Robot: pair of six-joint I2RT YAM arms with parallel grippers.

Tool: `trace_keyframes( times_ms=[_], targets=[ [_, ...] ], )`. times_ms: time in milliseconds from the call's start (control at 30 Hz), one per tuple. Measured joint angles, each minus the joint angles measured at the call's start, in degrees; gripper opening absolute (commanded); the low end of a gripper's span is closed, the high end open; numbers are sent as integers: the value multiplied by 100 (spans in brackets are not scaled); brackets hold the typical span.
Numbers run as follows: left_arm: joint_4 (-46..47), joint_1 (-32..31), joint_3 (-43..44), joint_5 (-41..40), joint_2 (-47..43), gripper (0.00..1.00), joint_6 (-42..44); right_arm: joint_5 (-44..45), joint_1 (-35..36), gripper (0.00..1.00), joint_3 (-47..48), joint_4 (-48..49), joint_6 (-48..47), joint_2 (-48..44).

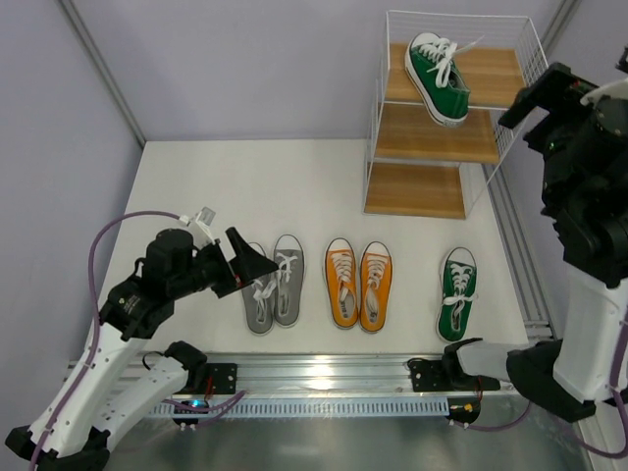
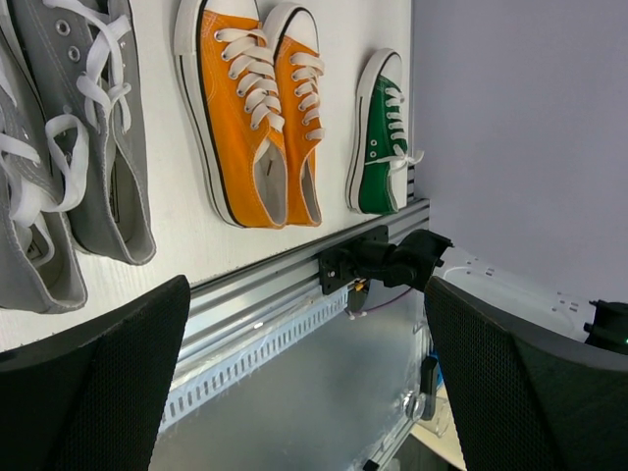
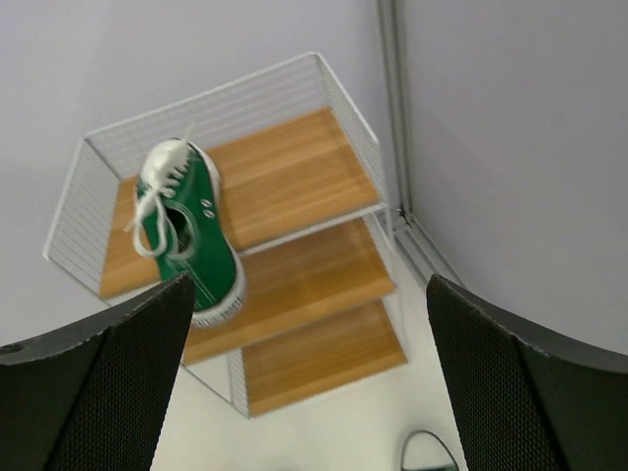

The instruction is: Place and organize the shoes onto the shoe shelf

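Observation:
My right gripper will next tip downward and move down and back to the laces of the other green shoe, which are below it, since one green shoe is already on the shelf.
One green shoe (image 1: 438,77) lies on the top board of the shoe shelf (image 1: 420,191), heel past the front edge; the right wrist view shows it (image 3: 187,238) on the shelf (image 3: 294,177). My right gripper (image 1: 531,104) hangs open and empty to the shelf's right, its fingers wide apart (image 3: 304,383). The other green shoe (image 1: 457,292) lies on the table, with the orange pair (image 1: 358,283) and grey pair (image 1: 275,285) to its left. My left gripper (image 1: 251,266) stands open and empty over the grey pair's left side. Its wrist view shows grey (image 2: 88,147), orange (image 2: 255,108) and green (image 2: 381,137) shoes.
A metal rail (image 1: 324,378) with the arm bases runs along the table's near edge. Grey walls close in the left, back and right. The shelf's middle board (image 1: 437,135) and bottom board (image 1: 415,191) carry nothing.

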Motion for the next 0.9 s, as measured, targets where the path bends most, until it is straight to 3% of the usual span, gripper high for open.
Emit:
trace_keyframes(
  times_ms=[200,433,600,900],
  targets=[
    [46,0,4,275,363,100,66,442,-2,100,-1237,-1451,1060,-1305],
    [127,0,-72,616,610,100,225,-426,2,100,-4688,-2251,2837,-2361],
    [188,0,-262,835,579,99,313,-979,0,100,-6387,-2524,3425,-2339],
    [162,0,-636,935,101,100,321,-1346,-195,100,-7823,-2308,3724,-1558]
  ],
)
